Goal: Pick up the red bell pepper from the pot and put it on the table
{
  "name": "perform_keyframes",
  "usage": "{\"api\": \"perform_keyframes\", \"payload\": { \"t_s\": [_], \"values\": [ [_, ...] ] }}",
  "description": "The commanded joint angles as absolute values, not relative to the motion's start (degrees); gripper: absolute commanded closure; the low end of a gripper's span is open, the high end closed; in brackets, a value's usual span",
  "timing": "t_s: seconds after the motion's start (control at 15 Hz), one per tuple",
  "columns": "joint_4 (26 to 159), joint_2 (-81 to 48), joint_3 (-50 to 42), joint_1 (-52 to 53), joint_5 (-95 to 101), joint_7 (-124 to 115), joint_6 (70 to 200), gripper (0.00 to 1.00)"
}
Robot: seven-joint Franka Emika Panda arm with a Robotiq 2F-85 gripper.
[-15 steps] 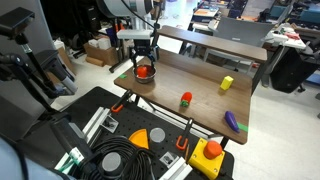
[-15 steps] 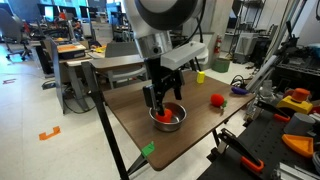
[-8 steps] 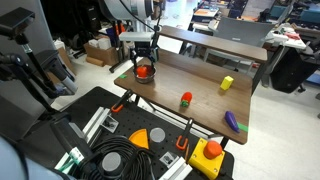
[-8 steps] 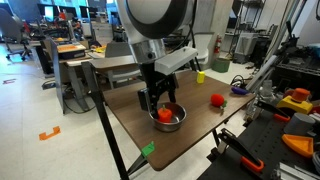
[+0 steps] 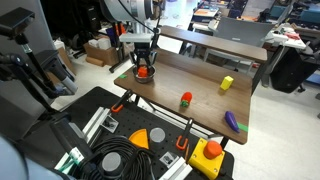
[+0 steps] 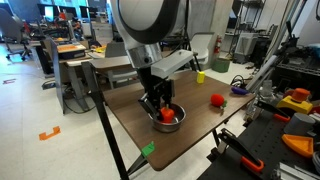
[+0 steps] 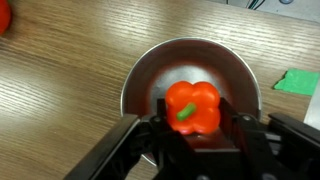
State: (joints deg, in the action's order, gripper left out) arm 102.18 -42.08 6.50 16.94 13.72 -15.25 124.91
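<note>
My gripper is across the pot's rim from the bare tabletop between pot and yellow item, so next it will rise clear, cross over, lower the pepper and release it.
The red bell pepper, orange-red with a green stem, lies in the shiny silver pot near a corner of the brown wooden table. In the wrist view my gripper reaches down into the pot, its black fingers pressed against the pepper's two sides, shut on it. Both exterior views show the gripper lowered into the pot, with the pepper partly hidden behind the fingers. The pepper still rests inside the pot.
A small red piece with a green end lying on its side, a yellow item and a purple item are elsewhere on the table. A green patch lies beside the pot. A black surface with cables borders the table.
The gripper has come down into the pot and its jaws have gone from wide open to shut on the pepper. The pot and pepper have not shifted.
</note>
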Motion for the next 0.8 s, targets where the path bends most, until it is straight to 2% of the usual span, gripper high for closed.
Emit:
{"api": "perform_keyframes", "payload": {
  "t_s": [0.0, 0.4, 0.73],
  "values": [
    [99.87, -42.75, 6.01, 17.54, 11.87, -13.94, 122.50, 0.75],
    [102.98, -34.57, 7.56, 15.99, 6.85, -12.55, 119.77, 0.75],
    [95.00, -33.35, 4.91, 15.70, 5.38, -16.11, 105.57, 0.75]
  ]
}}
